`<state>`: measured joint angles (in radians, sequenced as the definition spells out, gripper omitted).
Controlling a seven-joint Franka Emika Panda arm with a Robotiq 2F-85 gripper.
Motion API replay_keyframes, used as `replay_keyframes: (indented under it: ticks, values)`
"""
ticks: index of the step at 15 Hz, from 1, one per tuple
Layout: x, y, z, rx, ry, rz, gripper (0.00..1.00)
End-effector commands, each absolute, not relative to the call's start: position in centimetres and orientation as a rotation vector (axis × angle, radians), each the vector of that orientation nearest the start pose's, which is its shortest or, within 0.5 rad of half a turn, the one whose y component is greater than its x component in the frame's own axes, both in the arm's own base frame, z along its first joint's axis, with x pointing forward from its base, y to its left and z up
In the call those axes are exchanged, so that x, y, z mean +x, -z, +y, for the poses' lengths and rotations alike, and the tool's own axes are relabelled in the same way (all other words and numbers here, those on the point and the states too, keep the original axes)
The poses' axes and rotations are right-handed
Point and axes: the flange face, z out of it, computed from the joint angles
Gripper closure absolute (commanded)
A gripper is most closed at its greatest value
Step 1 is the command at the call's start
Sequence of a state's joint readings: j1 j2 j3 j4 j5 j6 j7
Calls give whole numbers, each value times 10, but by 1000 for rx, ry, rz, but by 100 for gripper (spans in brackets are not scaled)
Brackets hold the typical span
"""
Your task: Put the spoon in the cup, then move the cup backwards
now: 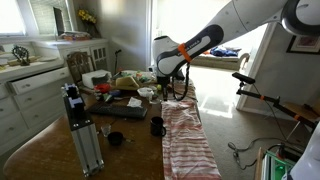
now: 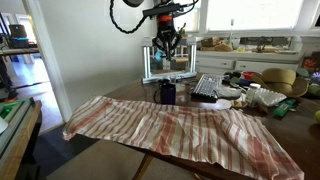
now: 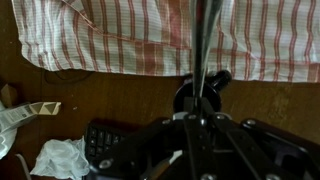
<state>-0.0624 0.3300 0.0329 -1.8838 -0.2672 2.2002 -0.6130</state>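
My gripper holds the spoon (image 3: 201, 45) and next needs to lower with a turn toward the cup's opening (image 3: 184, 98) and let go of it there.
The cup (image 1: 157, 126) is a small black mug standing on the wooden table beside the striped cloth; it also shows in the other exterior view (image 2: 167, 93). My gripper (image 1: 165, 78) hangs well above it, shut on the spoon. In the wrist view the gripper (image 3: 198, 103) fills the bottom, and the spoon (image 3: 201, 45) runs from its closed fingers as a thin silvery bar straight over the cup (image 3: 183, 98). The cup's handle points to the right there. The spoon's lower end is too small to make out in the exterior views.
A red-striped cloth (image 2: 180, 125) covers the near part of the table. An aluminium post (image 1: 82, 130) and a squat dark round object (image 1: 115, 138) stand near the cup. A black keyboard (image 3: 100, 140), crumpled white paper (image 3: 58, 158) and kitchen clutter (image 2: 250, 92) lie around.
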Motion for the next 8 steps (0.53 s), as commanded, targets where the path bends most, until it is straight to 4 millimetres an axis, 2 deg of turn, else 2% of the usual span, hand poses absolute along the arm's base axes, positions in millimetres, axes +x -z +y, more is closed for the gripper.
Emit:
replay_keyframes:
  ticks: [1,8]
  values:
    - [609,-318,-31,-3066,-270,-1428,98]
    - [598,-275,-17,-3002,-431,-1658,98]
